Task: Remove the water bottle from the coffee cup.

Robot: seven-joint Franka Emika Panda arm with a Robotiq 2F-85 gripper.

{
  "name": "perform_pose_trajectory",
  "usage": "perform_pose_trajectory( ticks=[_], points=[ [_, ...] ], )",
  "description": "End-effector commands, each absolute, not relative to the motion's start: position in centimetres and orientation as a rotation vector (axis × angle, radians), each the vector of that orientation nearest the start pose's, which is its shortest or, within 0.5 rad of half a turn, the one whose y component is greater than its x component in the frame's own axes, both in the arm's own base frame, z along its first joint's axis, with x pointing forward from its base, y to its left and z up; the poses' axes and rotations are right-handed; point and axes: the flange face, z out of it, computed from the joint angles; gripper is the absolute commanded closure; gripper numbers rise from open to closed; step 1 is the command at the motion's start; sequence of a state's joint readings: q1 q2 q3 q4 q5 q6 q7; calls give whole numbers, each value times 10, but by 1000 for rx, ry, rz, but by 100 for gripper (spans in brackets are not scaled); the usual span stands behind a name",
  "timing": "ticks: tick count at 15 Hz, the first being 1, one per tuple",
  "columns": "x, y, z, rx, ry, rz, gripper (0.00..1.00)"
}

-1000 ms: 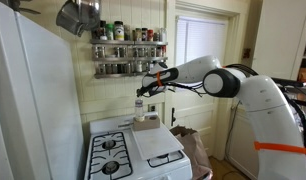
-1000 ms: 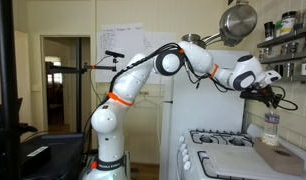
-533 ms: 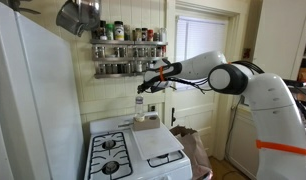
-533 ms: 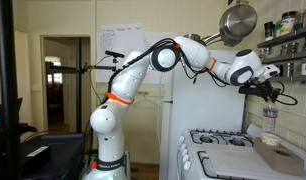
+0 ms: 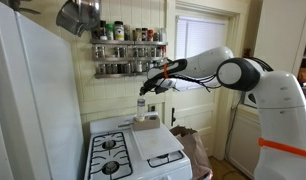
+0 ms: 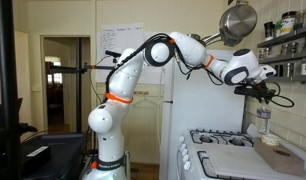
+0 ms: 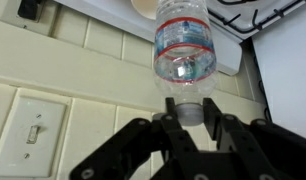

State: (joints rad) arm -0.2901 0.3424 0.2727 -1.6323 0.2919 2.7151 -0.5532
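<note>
My gripper will next move back and down to release the upright bottle there, because the white board's bare part point(image 6: 241, 153) lies below it and back toward my base.
The water bottle point(image 7: 185, 45) is clear with a red-edged label and a pale cap. My gripper point(image 7: 190, 112) is shut on its cap and neck. In both exterior views the bottle point(image 5: 140, 106) point(image 6: 263, 120) hangs upright from the gripper point(image 5: 143, 93) point(image 6: 261, 100) at the back of the stove. The tan coffee cup point(image 5: 140, 123) point(image 6: 267, 141) stands right below it. The bottle's base is at about the cup's rim; I cannot tell whether it is still inside. In the wrist view a beige edge of the cup point(image 7: 145, 5) shows beyond the bottle.
A white stove point(image 5: 111, 155) has a white board point(image 5: 156, 143) on its top. A spice rack point(image 5: 128, 50) and a hanging metal pot point(image 5: 78, 15) are above. A tan block point(image 6: 285, 157) lies on the board. A tiled wall with a light switch point(image 7: 33, 133) is close behind.
The gripper has risen a little with the bottle in it, so the bottle stands higher over the cup. The arm's elbow has swung outward.
</note>
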Motion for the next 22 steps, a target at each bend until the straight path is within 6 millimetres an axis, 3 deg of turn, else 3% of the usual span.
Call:
perform_pose_trajectory(
  ticks=[1, 7, 13, 22],
  points=[
    [673, -47, 512, -2787, -438, -1138, 92],
    [645, -42, 494, -2791, -511, -1064, 92],
    [619, -36, 464, -2807, -581, -999, 92],
    [603, -40, 428, -2785, -614, -1006, 92]
  ],
)
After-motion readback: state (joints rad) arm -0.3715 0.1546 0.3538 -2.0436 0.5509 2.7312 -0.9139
